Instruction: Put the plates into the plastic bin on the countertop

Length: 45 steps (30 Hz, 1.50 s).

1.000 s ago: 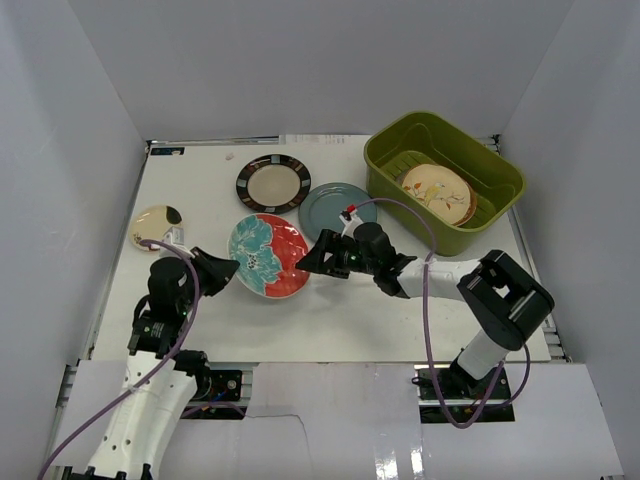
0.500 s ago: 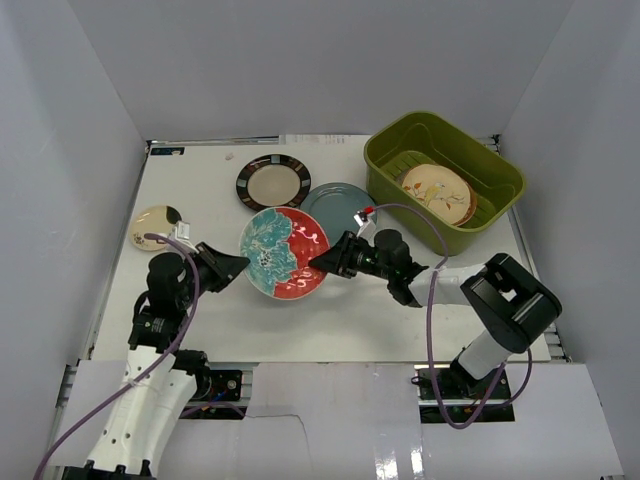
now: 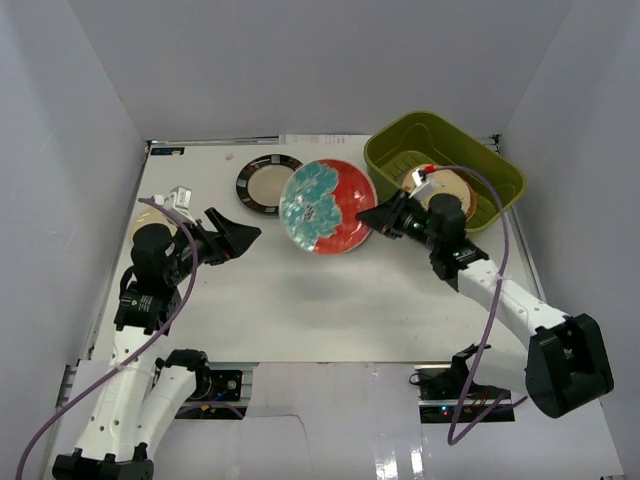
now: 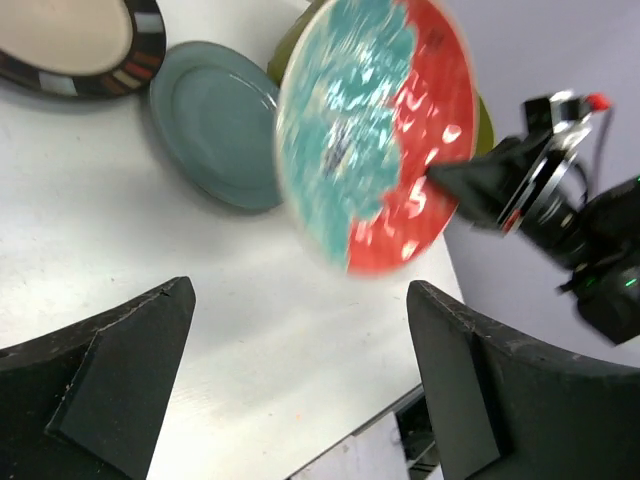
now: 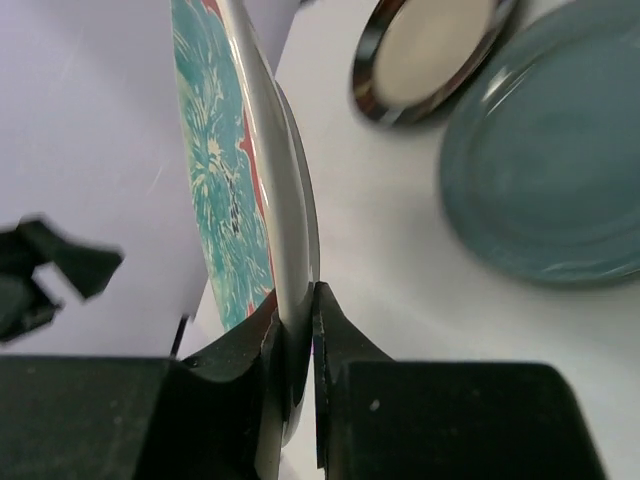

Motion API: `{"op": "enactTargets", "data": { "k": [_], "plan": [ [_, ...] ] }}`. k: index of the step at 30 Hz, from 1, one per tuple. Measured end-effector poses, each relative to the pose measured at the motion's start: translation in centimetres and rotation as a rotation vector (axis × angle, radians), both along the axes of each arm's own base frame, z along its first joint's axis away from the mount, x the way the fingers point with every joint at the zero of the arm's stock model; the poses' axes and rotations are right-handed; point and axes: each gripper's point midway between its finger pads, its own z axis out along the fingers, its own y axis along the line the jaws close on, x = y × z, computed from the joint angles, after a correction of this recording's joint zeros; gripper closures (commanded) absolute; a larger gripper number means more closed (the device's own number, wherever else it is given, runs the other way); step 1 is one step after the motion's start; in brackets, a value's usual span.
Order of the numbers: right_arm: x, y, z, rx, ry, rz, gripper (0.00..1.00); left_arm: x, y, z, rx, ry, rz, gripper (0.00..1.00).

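My right gripper moves to the right in the top view and down next, and lets go over the tan plate (image 3: 458,190) in the bin, as the floral plate hangs outside.
My right gripper (image 3: 372,218) is shut on the rim of the red-teal floral plate (image 3: 327,207), which hangs tilted on edge above the countertop (image 3: 300,300), left of the olive-green plastic bin (image 3: 440,118). In the right wrist view the jaws (image 5: 295,300) pinch the plate's rim (image 5: 255,150). My left gripper (image 3: 240,235) stands open and empty to the plate's left, apart from it (image 4: 300,290). The plain teal plate (image 4: 212,122) and the black-striped plate (image 3: 268,183) lie flat on the countertop. A tan plate (image 3: 458,190) lies in the bin, partly hidden by my right arm.
White walls close in the countertop on three sides. The bin stands at the back right corner. The teal plate (image 5: 550,180) lies under the raised floral plate in the top view. Bare countertop lies in front of both arms.
The left gripper let go of the floral plate, opened wide and moved up. The right gripper shut on its rim and lifted it up and back toward the bin.
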Motion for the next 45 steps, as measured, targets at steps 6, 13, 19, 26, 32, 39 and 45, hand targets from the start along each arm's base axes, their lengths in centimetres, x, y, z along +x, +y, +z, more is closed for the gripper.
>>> {"op": "enactTargets", "data": {
  "k": [6,13,19,26,32,39,45],
  "plan": [
    [9.8,-13.6,6.4,-0.136,-0.108,-0.448,0.92,-0.2,0.5,0.3,0.131,-0.063,-0.035,0.02],
    [14.8,-26.5,5.4,-0.265,-0.028,-0.813,0.92,-0.8,1.1,-4.6,0.217,-0.002,-0.046,0.02],
    [16.8,-28.5,-2.7,-0.356,0.207,-0.813,0.92,-1.4,0.9,-7.1,0.242,0.043,-0.069,0.02],
    [17.0,-28.1,-4.4,-0.353,0.266,-0.782,0.92,-1.3,0.7,-6.9,0.243,0.022,-0.077,0.02],
    [16.9,-27.7,-4.8,-0.352,0.279,-0.758,0.49,-0.7,0.5,-8.0,0.234,0.078,-0.079,0.02],
    [15.6,-28.3,-5.1,-0.427,0.286,-0.775,0.06,0.9,-1.4,-12.5,0.126,0.312,-0.116,0.02],
    [14.2,-29.5,-0.2,-0.485,0.159,-0.864,0.1,2.6,-1.6,-14.8,0.042,0.416,-0.035,0.03]
  ]
}}
